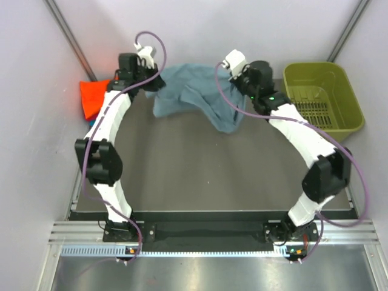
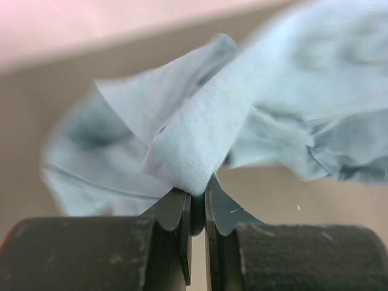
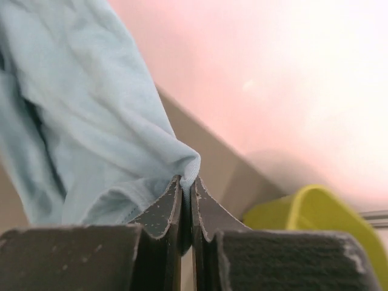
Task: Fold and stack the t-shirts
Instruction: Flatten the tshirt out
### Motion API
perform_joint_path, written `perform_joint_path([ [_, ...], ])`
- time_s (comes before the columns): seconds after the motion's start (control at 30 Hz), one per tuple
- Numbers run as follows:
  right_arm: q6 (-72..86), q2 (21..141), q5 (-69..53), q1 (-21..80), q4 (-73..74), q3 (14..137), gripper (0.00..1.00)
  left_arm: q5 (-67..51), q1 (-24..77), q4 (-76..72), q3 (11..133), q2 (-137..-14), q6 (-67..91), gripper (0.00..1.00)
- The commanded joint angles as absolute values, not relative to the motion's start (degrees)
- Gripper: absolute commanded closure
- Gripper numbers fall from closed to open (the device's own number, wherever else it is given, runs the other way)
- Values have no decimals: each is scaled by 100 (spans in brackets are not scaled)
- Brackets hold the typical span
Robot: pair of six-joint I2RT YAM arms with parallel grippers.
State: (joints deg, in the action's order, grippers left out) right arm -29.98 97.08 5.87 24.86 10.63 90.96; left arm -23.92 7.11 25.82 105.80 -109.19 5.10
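Observation:
My left gripper is above and in front of the bare dark tabletop with the crumpled t-shirt's corner. It needs to pull the corner back and down there next and let go of it.
A large grey-blue t-shirt [image 1: 188, 91] hangs crumpled between both arms at the far side of the table, partly lifted off it. My left gripper [image 1: 153, 82] is shut on a folded corner of the grey-blue t-shirt [image 2: 200, 139]; the cloth is pinched at the tips of the left gripper [image 2: 198, 194]. My right gripper [image 1: 237, 90] is shut on another edge, and in the right wrist view the t-shirt [image 3: 91, 133] drapes to the left of the right gripper [image 3: 188, 182]. A folded orange t-shirt [image 1: 94, 97] lies at the far left with a teal edge under it.
An olive-green plastic basket [image 1: 315, 66] stands at the far right, also seen as the basket [image 3: 315, 212] in the right wrist view. Grey walls close in the table on three sides. Dark tabletop [image 1: 206, 170] stretches between the arms.

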Motion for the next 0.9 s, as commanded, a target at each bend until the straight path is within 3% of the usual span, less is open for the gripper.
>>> perform_joint_path([
  [0.0,-2858,8817,405,2443,1089,9325,100,-2145,826,2602,10548,-9970,35,100],
  [0.37,-2321,6323,-351,2470,2037,8061,100,-1987,844,3110,8931,-7604,-457,100],
  [0.57,-1714,5354,-773,2487,3031,7761,100,-2126,844,4120,8816,-6882,-430,100],
  [0.87,-1731,5913,-843,2487,1999,6628,100,-2206,853,3798,7930,-7390,-685,100],
])
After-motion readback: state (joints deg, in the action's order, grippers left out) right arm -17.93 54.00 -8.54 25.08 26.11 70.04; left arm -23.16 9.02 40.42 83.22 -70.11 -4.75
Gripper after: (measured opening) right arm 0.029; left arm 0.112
